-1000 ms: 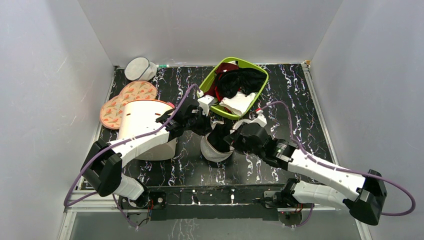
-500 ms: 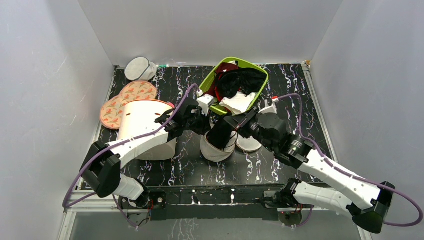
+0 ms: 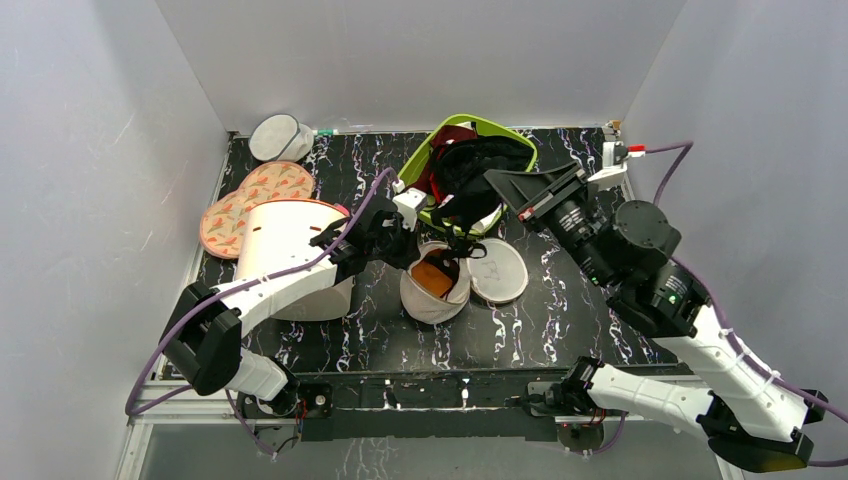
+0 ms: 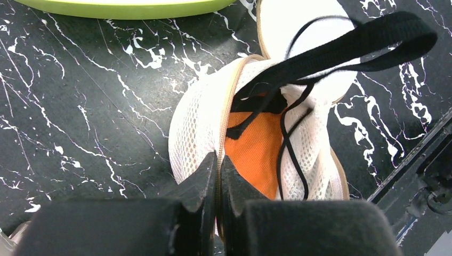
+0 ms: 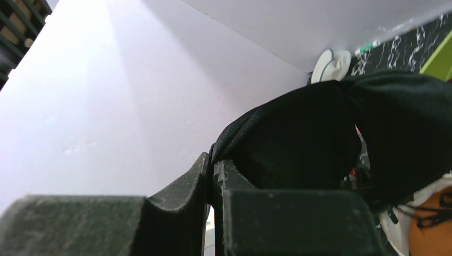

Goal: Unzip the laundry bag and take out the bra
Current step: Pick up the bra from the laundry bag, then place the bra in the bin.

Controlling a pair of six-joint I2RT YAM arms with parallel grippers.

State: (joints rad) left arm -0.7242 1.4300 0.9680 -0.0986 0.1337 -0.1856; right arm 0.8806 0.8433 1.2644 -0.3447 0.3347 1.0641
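I will next carry the black fabric outward with my right gripper, then lower it onto the black garment in the green basket (image 3: 487, 156) and let go, since the basket is below my right gripper.
The laundry bag (image 3: 432, 297) lies unzipped at the table's middle, its round lid (image 3: 498, 270) flopped to the right. My left gripper (image 3: 400, 247) is shut on the bag's zip rim (image 4: 219, 141). Inside shows the bra's orange cup (image 3: 434, 278), also seen in the left wrist view (image 4: 256, 152). The bra's black band (image 4: 346, 45) stretches up out of the bag. My right gripper (image 3: 492, 178) is raised over the green basket, shut on that black fabric (image 5: 298, 144). Thin black straps (image 3: 458, 240) hang slack between band and bag.
A green basket (image 3: 428, 150) holding a black garment and dark red cloth stands behind the bag. The large cream cylinder (image 3: 285, 245) sits beside my left arm. Patterned discs (image 3: 250, 200) and a greyer mesh pouch (image 3: 275, 137) lie at back left.
My right gripper has risen and swung back to the right, drawing the black band out of the bag. The lid and the orange cup are now uncovered. The left gripper has held still.
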